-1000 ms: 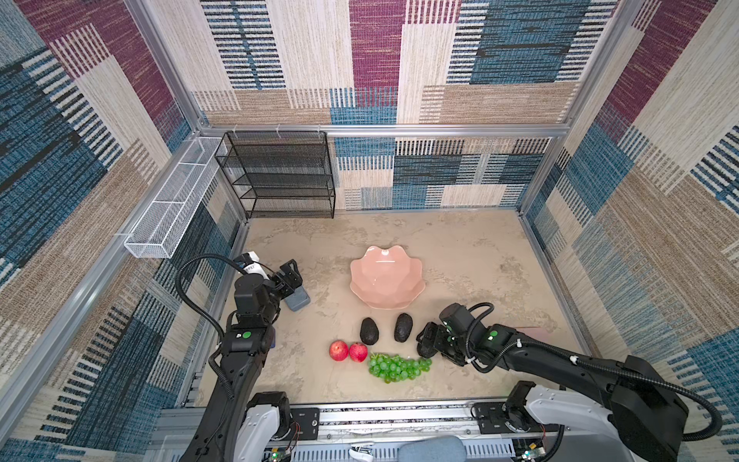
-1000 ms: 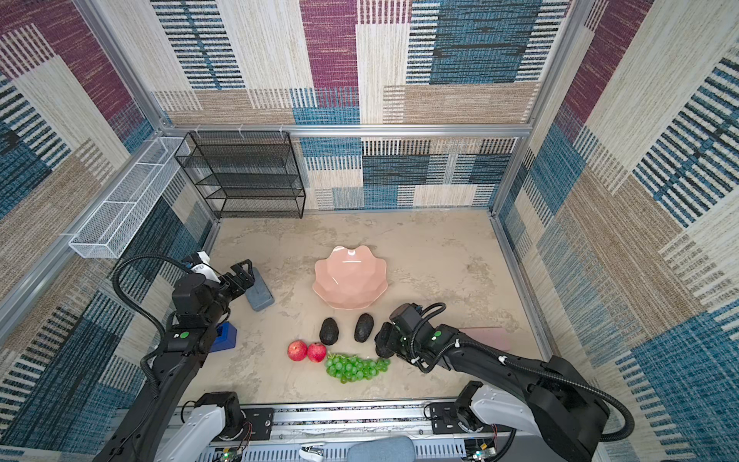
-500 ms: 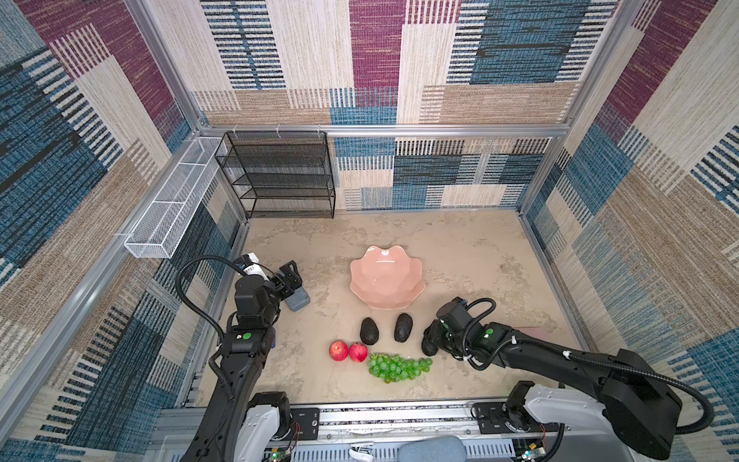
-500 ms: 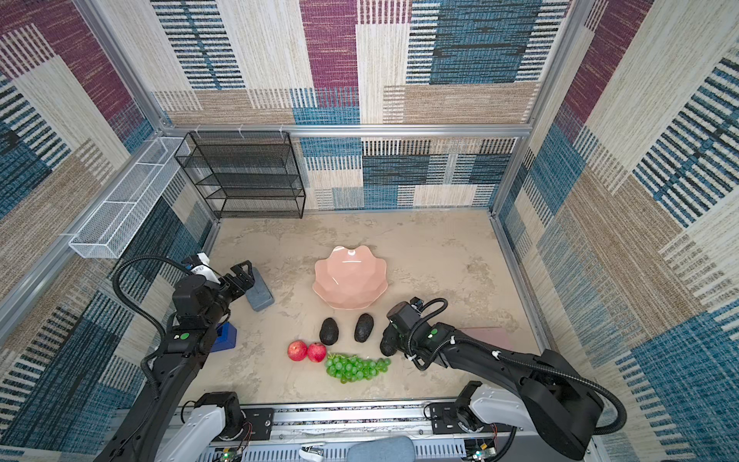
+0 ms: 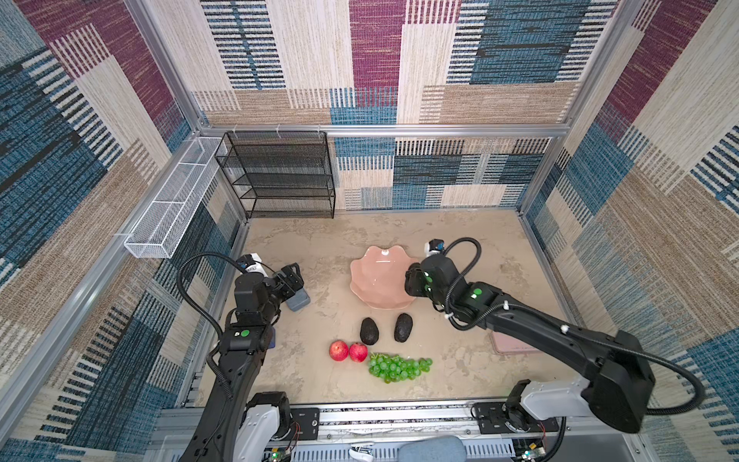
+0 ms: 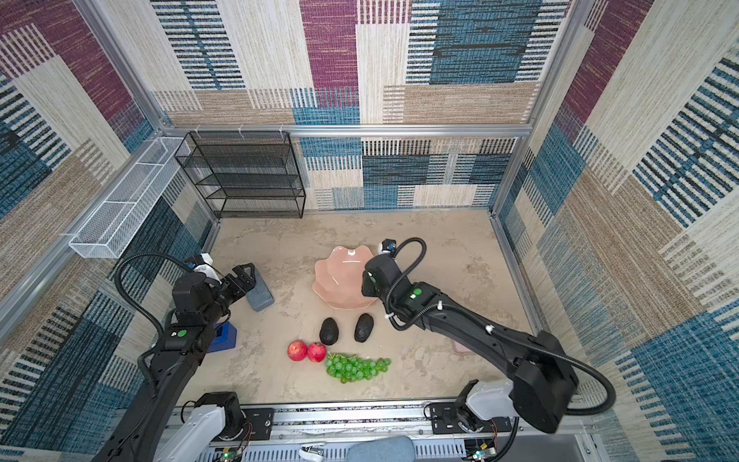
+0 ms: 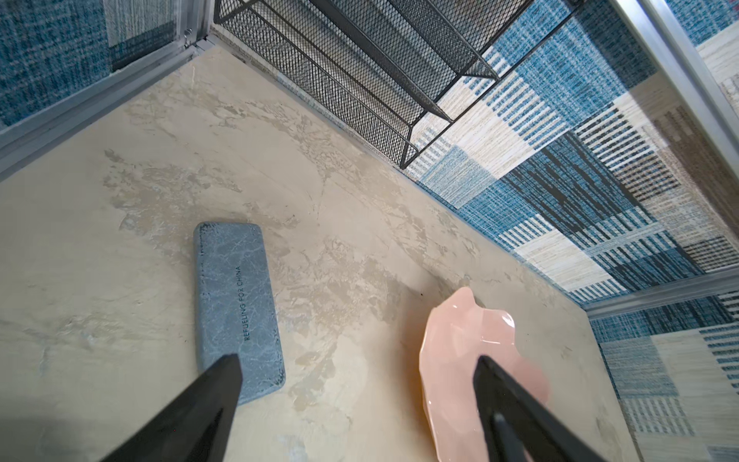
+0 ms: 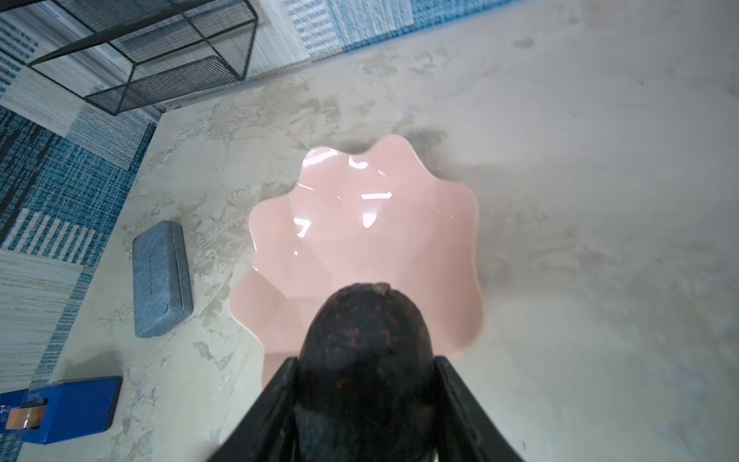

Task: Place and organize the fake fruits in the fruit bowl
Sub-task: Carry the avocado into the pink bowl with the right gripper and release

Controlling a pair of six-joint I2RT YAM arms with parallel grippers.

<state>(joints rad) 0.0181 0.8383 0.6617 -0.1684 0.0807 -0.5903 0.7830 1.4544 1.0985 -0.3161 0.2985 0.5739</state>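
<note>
I should next carry the avocado down toward the grey case with my right gripper, lower it inside the empty bowl's middle (image 5: 382, 279) (image 8: 362, 250) and let it go.
The pale-pink scalloped fruit bowl (image 5: 376, 280) (image 8: 360, 224) stands mid-table with nothing in it. My right gripper (image 5: 412, 282) (image 8: 366, 360) hovers at the bowl's right rim, shut on a dark bumpy avocado (image 8: 366, 340). Two more avocados (image 5: 369, 331) (image 5: 403, 327) lie in front of the bowl. Nearer the front lie two red apples (image 5: 338, 351) (image 5: 358, 352) and the green grapes (image 5: 396, 367). My left gripper (image 5: 294, 276) (image 7: 358, 360) stands open and empty, left of the bowl, above a grey case.
The grey case (image 7: 236, 304) lies left of the bowl, with a blue tape dispenser (image 6: 224, 336) nearer the left arm. A flat pink case (image 5: 512, 344) lies under the right arm. A black mesh shelf (image 5: 280, 176) and a white wire basket (image 5: 172, 208) stand at the back left.
My right gripper shut on an avocado lying right of the other two, lifted it and carried it back to the bowl's rim. The left arm has barely moved.
</note>
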